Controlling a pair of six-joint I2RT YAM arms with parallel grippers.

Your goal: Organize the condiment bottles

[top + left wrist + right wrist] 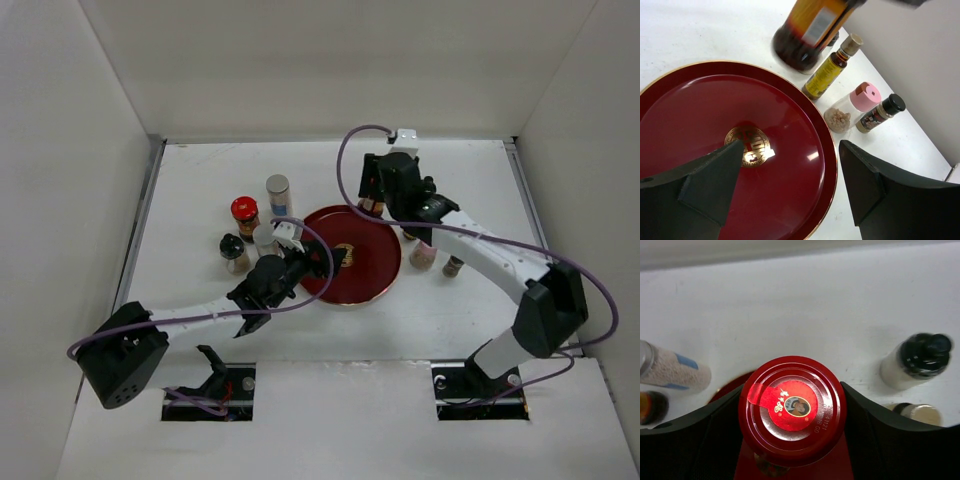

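Note:
The robot's right gripper will move over the far part of the tray next and go down to release the jar, since that part of the tray is below the gripper, left in the top view.
My right gripper [373, 196] is shut on a jar with a red cap [792, 407] and dark amber contents [807, 27], holding it at the far rim of the round dark red tray [375, 275]. My left gripper [316, 262] is open and empty, low over the tray's left part [790, 170]. Left of the tray stand a red-capped jar [244, 211], a silver-grey-capped bottle [278, 190], a black-capped bottle [233, 251] and a pale one [265, 238]. Right of the tray stand a slim amber bottle [832, 70], a pink-capped jar [854, 106] and a small black-capped bottle [881, 112].
White walls close the table at the back and both sides. The tray [790, 100] has a gold emblem [747, 146] and holds no bottles. In the right wrist view a black-capped bottle [917, 360] and a grey-capped one [672, 372] flank the held jar.

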